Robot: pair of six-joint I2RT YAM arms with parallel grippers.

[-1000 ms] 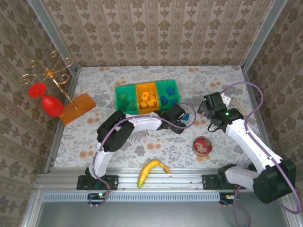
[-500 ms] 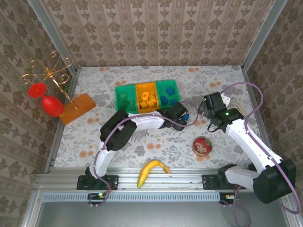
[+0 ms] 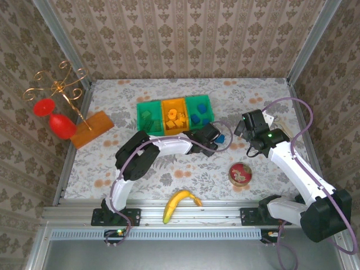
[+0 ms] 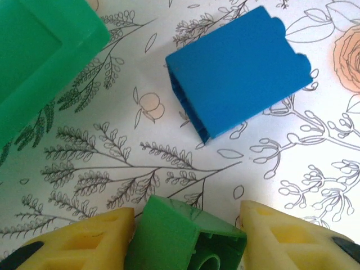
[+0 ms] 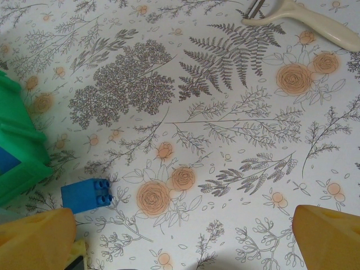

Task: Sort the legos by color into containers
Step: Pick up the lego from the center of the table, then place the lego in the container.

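Note:
The bin with green legos lies outward of my left gripper, past the orange bin. My left gripper will next rise outward over it and release the lego.
A green lego sits between my left gripper's yellow fingers, which press it from both sides just above the flowered tablecloth. A blue lego lies loose on the cloth right in front of it. The containers stand just beyond: a green bin with green legos, an orange bin with orange-yellow ones, and a green bin with blue ones. My right gripper hovers wide open to the right of the blue lego, with nothing between its fingers.
A banana lies at the near edge and a round red-topped tin stands at the near right. A flat orange board and a gold stand with red pieces are at the left. A cream-handled tool lies beyond the right gripper.
The left gripper's fingers have closed in on the green lego, and the left wrist shifted slightly. The right arm has not moved.

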